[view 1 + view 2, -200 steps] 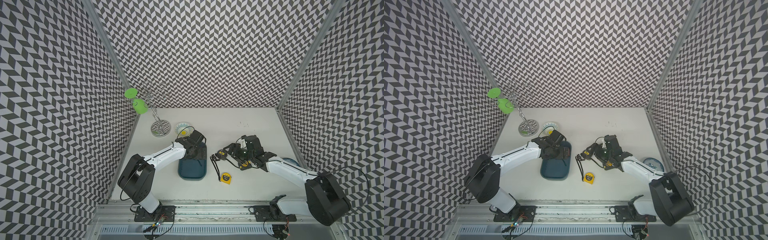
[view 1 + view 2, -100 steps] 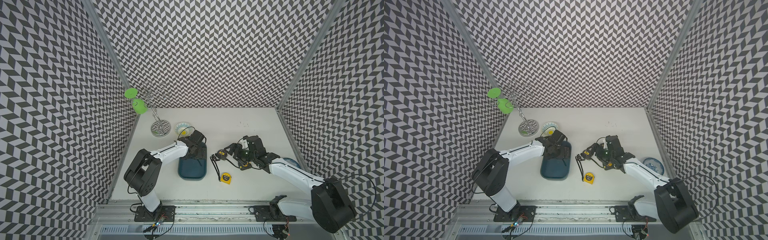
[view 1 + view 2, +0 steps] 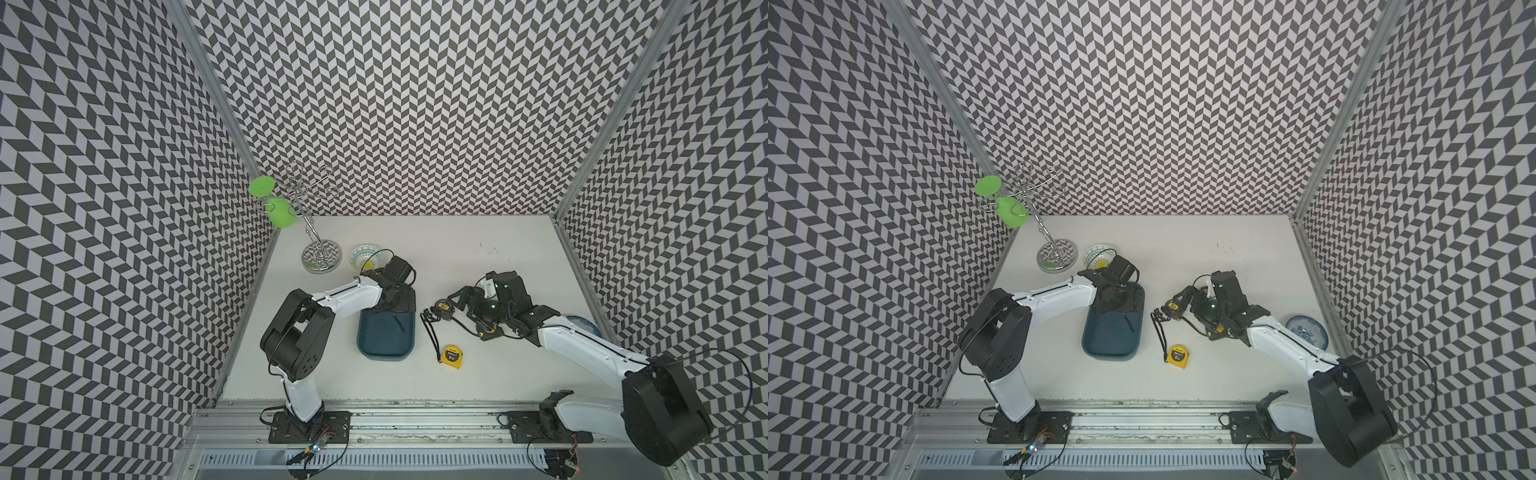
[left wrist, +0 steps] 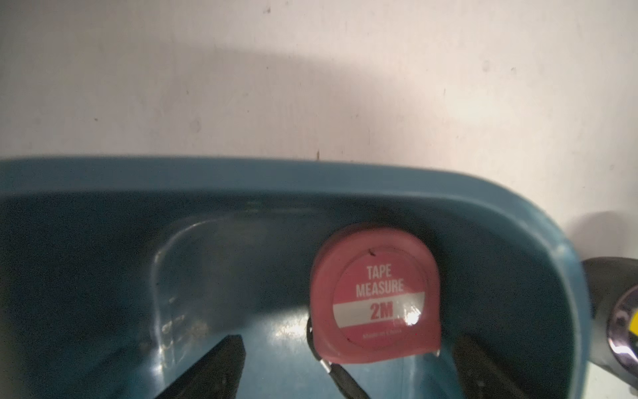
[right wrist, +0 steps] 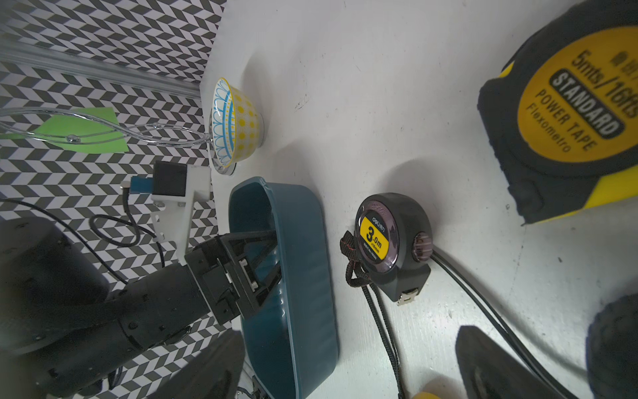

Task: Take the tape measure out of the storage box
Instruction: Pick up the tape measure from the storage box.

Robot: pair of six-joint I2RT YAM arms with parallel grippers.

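Observation:
My left gripper should next move outward, then down, and close around the pink tape measure [image 4: 376,297], which is below and just outward of its fingers.
The dark teal storage box [image 3: 386,338] [image 3: 1111,338] lies left of the table's centre. My left gripper [image 3: 397,301] [image 4: 345,373] reaches into its far end and stands open. A pink tape measure [image 4: 376,297] marked 2M lies flat in a corner of the box [image 4: 518,214], between and just ahead of the fingers [image 4: 214,369]; the top views hide it. My right gripper [image 3: 467,299] [image 5: 345,373] is open over the table beside a black round tape measure [image 3: 444,308] [image 5: 390,241].
A small yellow tape measure [image 3: 452,356] lies on the table, its black cord running to the black one. A large yellow-and-black tape measure [image 5: 569,114] lies by my right gripper. A patterned bowl [image 3: 365,257], a metal stand [image 3: 320,257] and a blue plate [image 3: 1306,330] stand around.
My right gripper's jaws have stayed about as wide open beside the black tape measure. The left arm's elbow has swung inward, away from the table's front, while its gripper stays in the box's far end.

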